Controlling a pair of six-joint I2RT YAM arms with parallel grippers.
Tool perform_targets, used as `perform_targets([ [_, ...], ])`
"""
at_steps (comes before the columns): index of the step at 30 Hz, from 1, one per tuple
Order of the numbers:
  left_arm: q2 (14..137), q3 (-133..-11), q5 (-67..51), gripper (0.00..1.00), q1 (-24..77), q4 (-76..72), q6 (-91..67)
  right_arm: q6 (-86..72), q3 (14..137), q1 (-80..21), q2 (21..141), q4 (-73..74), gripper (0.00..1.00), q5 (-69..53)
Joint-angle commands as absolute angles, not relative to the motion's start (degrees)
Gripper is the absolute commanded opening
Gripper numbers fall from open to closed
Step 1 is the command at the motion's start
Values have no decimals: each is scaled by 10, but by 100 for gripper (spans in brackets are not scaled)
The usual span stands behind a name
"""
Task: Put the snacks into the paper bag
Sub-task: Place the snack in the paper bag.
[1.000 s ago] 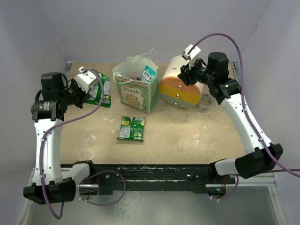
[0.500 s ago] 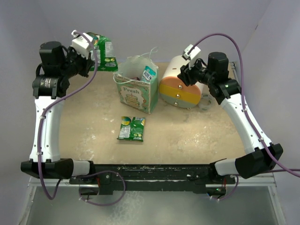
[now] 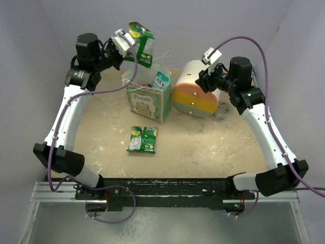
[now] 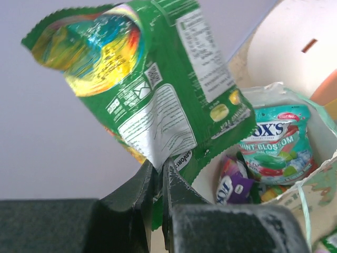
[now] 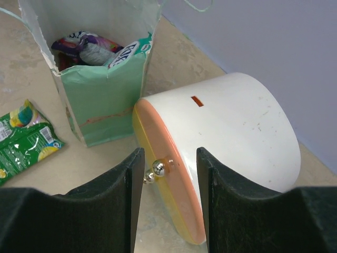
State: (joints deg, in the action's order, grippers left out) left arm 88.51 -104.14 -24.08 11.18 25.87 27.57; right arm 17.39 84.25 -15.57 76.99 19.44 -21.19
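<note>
Next, my left gripper moves down and toward the drawer unit, over the bag's opening (image 3: 147, 79) (image 4: 267, 157), as the green packet hangs high above the bag's back rim.
My left gripper (image 3: 125, 42) is shut on a green snack packet (image 3: 142, 44), held in the air above the back left of the paper bag (image 3: 148, 103). In the left wrist view my left gripper (image 4: 158, 169) pinches the packet's (image 4: 158, 79) lower edge. The bag's open mouth below holds a teal FOX'S packet (image 4: 275, 142) and a purple one (image 4: 233, 184). Another green packet (image 3: 143, 140) lies flat on the table in front of the bag. My right gripper (image 3: 208, 79) is open and empty above the drawer unit. The bag also shows in the right wrist view (image 5: 100, 100).
A round white, orange and yellow drawer unit (image 3: 195, 95) stands right of the bag; in the right wrist view my open fingers (image 5: 134, 174) straddle its front edge and silver knobs (image 5: 158, 168). Grey walls close the back and sides.
My left arm has lifted the green packet from the back left of the table and carried it up and right, over the bag. The right arm barely moved.
</note>
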Motion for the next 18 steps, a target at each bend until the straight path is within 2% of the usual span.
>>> perform_targets([
  [1, 905, -1054, -287, 0, 148, 181, 428, 168, 836, -139, 742, 165, 47, -232],
  [10, 942, -1050, -280, 0, 165, 245, 636, 164, 828, -126, 746, 158, 48, -243],
  [18, 959, -1041, -274, 0, 173, 289, 737, 161, 823, -119, 745, 153, 48, -247],
])
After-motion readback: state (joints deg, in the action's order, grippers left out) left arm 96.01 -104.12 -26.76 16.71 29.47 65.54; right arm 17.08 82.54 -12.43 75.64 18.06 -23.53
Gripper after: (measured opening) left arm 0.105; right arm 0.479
